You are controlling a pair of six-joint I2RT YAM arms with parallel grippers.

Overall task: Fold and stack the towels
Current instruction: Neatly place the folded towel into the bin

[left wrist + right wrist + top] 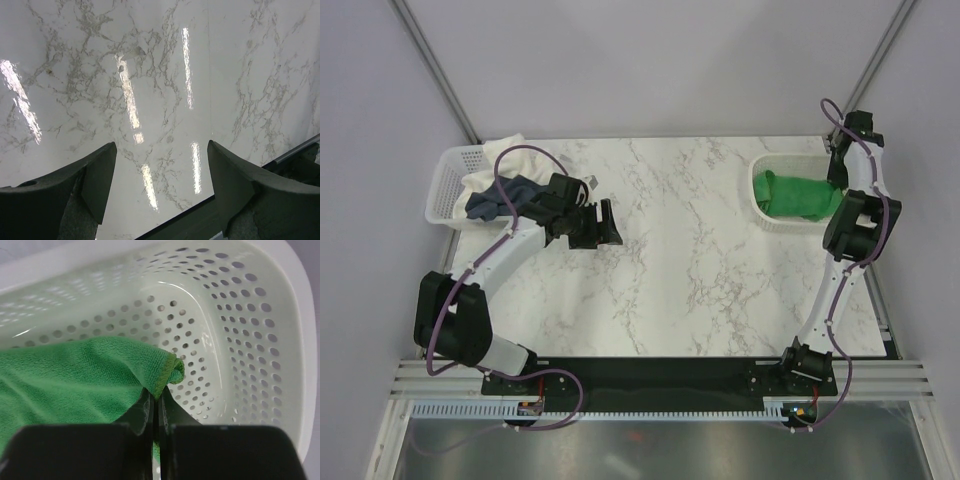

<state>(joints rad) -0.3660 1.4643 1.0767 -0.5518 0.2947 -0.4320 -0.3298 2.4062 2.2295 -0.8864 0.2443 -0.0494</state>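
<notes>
My right gripper should next pull the green towel's hem right in the wrist view to the basket's end [252, 345] and release it.
The green towel [798, 194] lies in the white basket [765, 218] at the far right. My right gripper [838, 172] is shut on the green towel [80, 380], pinching its hemmed edge near a corner inside that basket [260, 340]; its fingertips [156, 396] meet at the hem. The navy towel [498, 200] and the cream towel [512, 152] sit in the white basket [445, 185] at the far left. My left gripper [603, 225] is open and empty over the bare marble top [160, 100], just right of that basket.
The marble table [690, 270] spans the middle. The black base rail [650, 375] runs along the near edge. Grey walls and slanted frame posts [430, 60] close the back. The table's near edge [190, 210] shows between my left fingers.
</notes>
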